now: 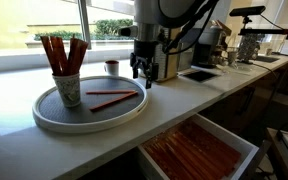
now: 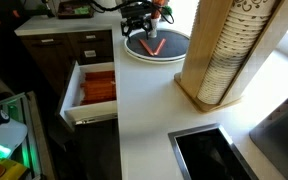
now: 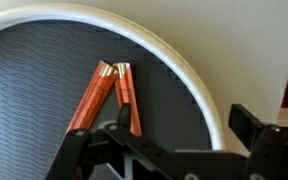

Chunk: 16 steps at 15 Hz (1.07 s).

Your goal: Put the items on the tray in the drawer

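My gripper shifts toward the left in the wrist view and lowers onto the stick nearer the tray's rim next. In that view, this stick lies by my left finger, well to the left of the middle of the gap between my open fingers.
Two red-orange sticks [image 1: 112, 97] lie in a narrow V on the grey round tray [image 1: 84, 125] with its white rim. They also show in an exterior view [image 2: 152, 45] and in the wrist view [image 3: 104, 95]. More such sticks [image 1: 62, 52] stand in a paper cup [image 1: 68, 90] on the tray. My gripper [image 1: 144, 68] hangs open and empty just above the tray's rim [image 3: 189, 75], beside the lying sticks. In the wrist view its fingers [image 3: 184, 120] are spread wide. The white drawer [image 1: 246, 150] stands open below the counter, with rows of orange-brown sticks inside; it also shows in an exterior view [image 2: 69, 100].
A small cup [image 1: 111, 67] stands by the window behind the tray. A flat dark pad [image 1: 199, 73] and coffee machines [image 1: 254, 45] stand further along the counter. A tall wooden holder with stacked paper cups [image 2: 224, 55] and a sink [image 2: 209, 155] are on the counter.
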### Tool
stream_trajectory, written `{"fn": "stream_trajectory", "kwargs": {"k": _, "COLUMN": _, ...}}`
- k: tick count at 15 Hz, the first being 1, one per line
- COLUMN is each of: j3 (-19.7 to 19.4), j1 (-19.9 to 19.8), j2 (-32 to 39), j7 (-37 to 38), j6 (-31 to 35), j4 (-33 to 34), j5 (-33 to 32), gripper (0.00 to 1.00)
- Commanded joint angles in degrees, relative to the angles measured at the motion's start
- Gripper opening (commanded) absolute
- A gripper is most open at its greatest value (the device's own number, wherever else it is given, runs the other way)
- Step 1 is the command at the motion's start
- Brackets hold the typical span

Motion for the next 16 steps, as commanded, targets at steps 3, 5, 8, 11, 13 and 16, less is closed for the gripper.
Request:
{"fn": "stream_trajectory", "kwargs": {"k": 3, "j3": -0.1, "j1": -2.2, "j2": 1.3, "j7": -1.1, "j6": 5.4, "j4": -0.4, "j5": 2.7, "gripper": 1.0}}
{"fn": "stream_trajectory", "kwargs": {"k": 5, "j3": 0.0, "j1": -3.4, "j2": 3.1, "j7": -1.5, "j6": 9.5, "j4": 0.6, "j5": 4.2, "gripper": 1.0}}
{"fn": "stream_trajectory", "kwargs": {"k": 8, "j3": 1.3, "j1": -4.8, "j2": 5.4, "j7": -4.0, "j6": 12.2, "j4": 2.0, "j5": 6.9, "gripper": 1.0}}
{"fn": "stream_trajectory", "kwargs": {"k": 11, "j3": 2.5, "j1": -5.1, "j2": 7.2, "j7": -6.7, "j6": 10.7, "j4": 3.7, "j5": 8.1, "gripper": 1.0}}
{"fn": "stream_trajectory", "kwargs": {"k": 13, "j3": 3.2, "j1": -5.2, "j2": 8.0, "j7": -7.7, "j6": 10.0, "j4": 4.7, "j5": 8.6, "gripper": 1.0}}
{"fn": "stream_trajectory", "kwargs": {"k": 16, "j3": 3.7, "j1": -5.2, "j2": 9.0, "j7": -8.9, "j6": 10.2, "j4": 5.8, "j5": 8.4, "gripper": 1.0}}
